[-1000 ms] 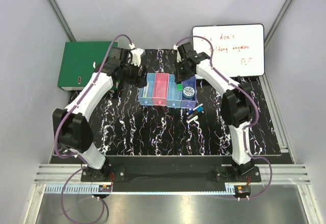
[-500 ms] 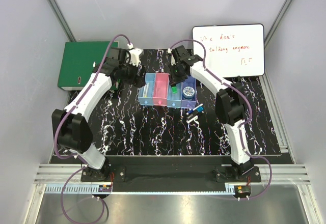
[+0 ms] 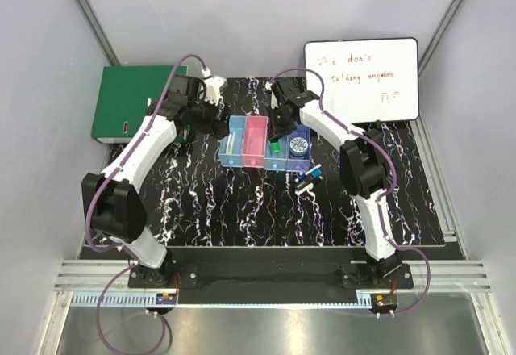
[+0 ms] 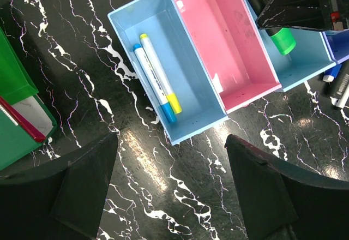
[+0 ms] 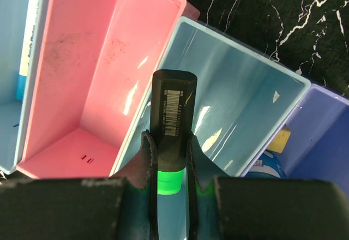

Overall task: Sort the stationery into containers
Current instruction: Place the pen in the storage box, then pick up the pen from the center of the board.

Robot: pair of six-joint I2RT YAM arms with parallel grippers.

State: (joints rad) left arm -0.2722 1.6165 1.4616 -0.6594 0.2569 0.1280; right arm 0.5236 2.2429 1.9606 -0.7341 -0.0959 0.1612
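My right gripper lowers into the second light blue bin (image 5: 218, 125) next and releases the black marker (image 5: 173, 114) there, since that bin's open bottom is directly below it.
The containers (image 3: 255, 129) are a joined row of light blue, pink, light blue and purple-blue bins. My right gripper (image 5: 172, 154) is shut on a black marker (image 5: 173, 114) with a green cap (image 5: 169, 183), hanging over the second light blue bin (image 5: 240, 103); from above, that gripper (image 3: 279, 126) is at the bins' far side. Two white markers (image 4: 157, 79), yellow- and blue-capped, lie in the first light blue bin (image 4: 192, 114). A blue-and-white tin (image 3: 299, 145) sits in the purple-blue bin. My left gripper (image 4: 172, 193) hangs open over the mat beside the bins, holding nothing.
Loose pens (image 3: 308, 179) lie on the black marble mat (image 3: 242, 210) just in front of the purple-blue bin. A green binder (image 3: 129, 101) lies at the back left, close to my left arm. A whiteboard (image 3: 363, 77) with red writing lies at the back right.
My right gripper has shifted a little left with the green-capped marker, from the edge of the purple-blue bin to over the second light blue bin. The left arm has stayed put.
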